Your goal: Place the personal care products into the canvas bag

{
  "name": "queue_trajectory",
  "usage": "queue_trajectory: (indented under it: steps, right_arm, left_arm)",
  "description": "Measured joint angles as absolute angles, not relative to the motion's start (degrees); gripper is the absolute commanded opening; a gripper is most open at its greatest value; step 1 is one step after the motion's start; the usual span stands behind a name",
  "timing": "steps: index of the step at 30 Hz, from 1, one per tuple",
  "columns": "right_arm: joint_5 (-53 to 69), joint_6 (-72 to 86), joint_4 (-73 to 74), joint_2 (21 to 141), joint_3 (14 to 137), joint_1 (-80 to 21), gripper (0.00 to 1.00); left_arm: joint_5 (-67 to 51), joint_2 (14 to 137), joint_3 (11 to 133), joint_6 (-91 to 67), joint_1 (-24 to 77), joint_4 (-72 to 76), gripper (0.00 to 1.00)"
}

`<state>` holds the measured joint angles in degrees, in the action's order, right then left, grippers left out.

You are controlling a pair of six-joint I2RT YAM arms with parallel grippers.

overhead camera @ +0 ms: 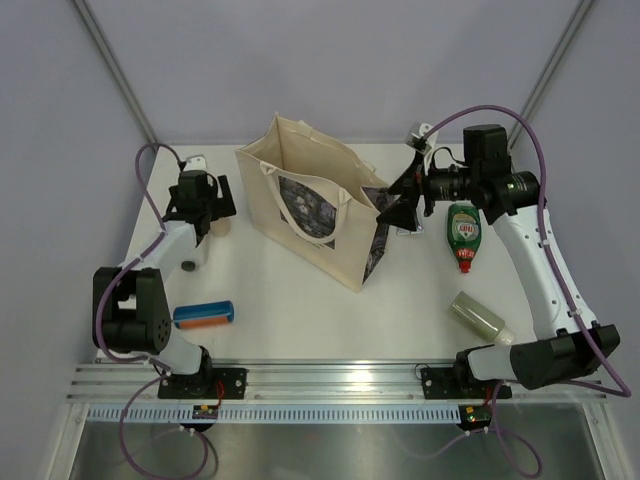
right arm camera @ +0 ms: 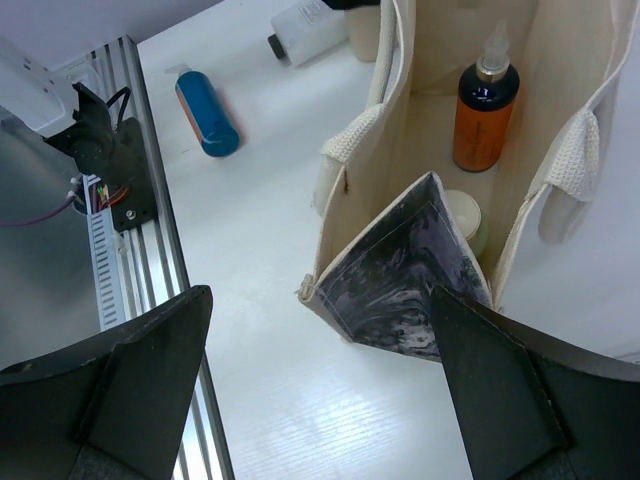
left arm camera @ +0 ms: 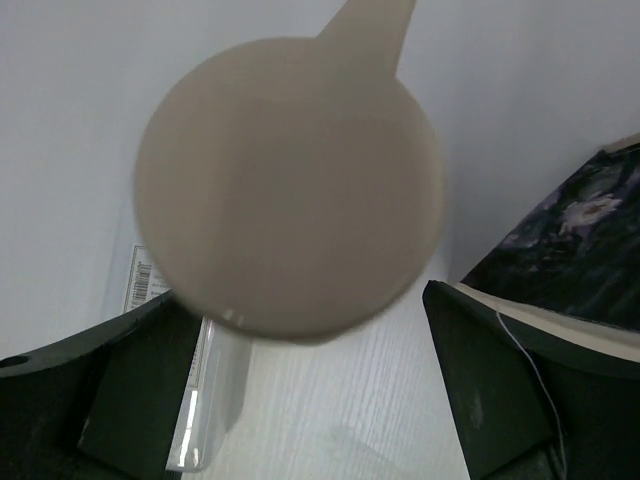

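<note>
The upright beige bottle (overhead camera: 218, 227) stands below my left gripper with its round top lined up between the open fingers, so my left gripper needs to lower around it and close next.
The cream canvas bag (overhead camera: 318, 200) stands open mid-table. In the right wrist view the bag (right arm camera: 440, 60) holds an orange spray bottle (right arm camera: 484, 103) and a sage-green bottle (right arm camera: 466, 218). My right gripper (overhead camera: 390, 212) is open and empty at the bag's right end, also in its own view (right arm camera: 320, 400). My left gripper (overhead camera: 205, 212) is open over the upright beige bottle (overhead camera: 218, 227), whose blurred top (left arm camera: 288, 185) fills its view between the jaws (left arm camera: 310, 400), untouched. A grey tube (left arm camera: 205, 400) lies beside it. The white box is partly in view behind my right gripper.
A blue-orange cylinder (overhead camera: 203, 314) lies at the front left. A green red-capped bottle (overhead camera: 462, 232) and a sage-green bottle (overhead camera: 481, 318) lie right of the bag. The metal rail (overhead camera: 300, 375) runs along the near edge.
</note>
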<state>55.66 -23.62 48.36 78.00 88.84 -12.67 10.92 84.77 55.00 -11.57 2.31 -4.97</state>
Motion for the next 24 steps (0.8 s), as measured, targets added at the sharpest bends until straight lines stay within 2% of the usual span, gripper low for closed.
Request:
queue_trajectory:
  steps: [5,14,17,18,21,22,24]
  right_arm:
    - [56.5,-23.6,48.3,74.6,88.8,-12.0,0.98]
    - [56.7,-23.4,48.2,73.7,88.1,-11.2,0.98]
    - [56.7,-23.1,47.9,73.7,87.5,-11.1,0.98]
    - [56.7,-22.9,47.8,73.7,87.3,-11.1,0.98]
    - [56.7,-22.7,47.8,73.7,86.7,-11.1,0.98]
    - [56.7,-22.7,47.7,73.6,86.4,-11.1,0.98]
    - [56.7,-22.5,47.7,73.6,86.1,-11.1,0.98]
  left_arm:
    - [12.5,90.7,55.9,-10.5,2.1,-4.1,0.91]
    - [13.5,92.0,56.9,-10.3,1.4,-0.9,0.81]
    - [13.1,93.3,58.2,-10.3,1.4,-0.1,0.68]
    - [12.9,93.9,58.6,-10.3,1.4,0.1,0.58]
    - [11.9,94.8,59.3,-10.0,1.3,0.6,0.45]
    - [11.6,94.9,59.4,-9.9,1.1,0.7,0.36]
    - [10.7,94.9,59.5,-9.6,0.8,0.7,0.25]
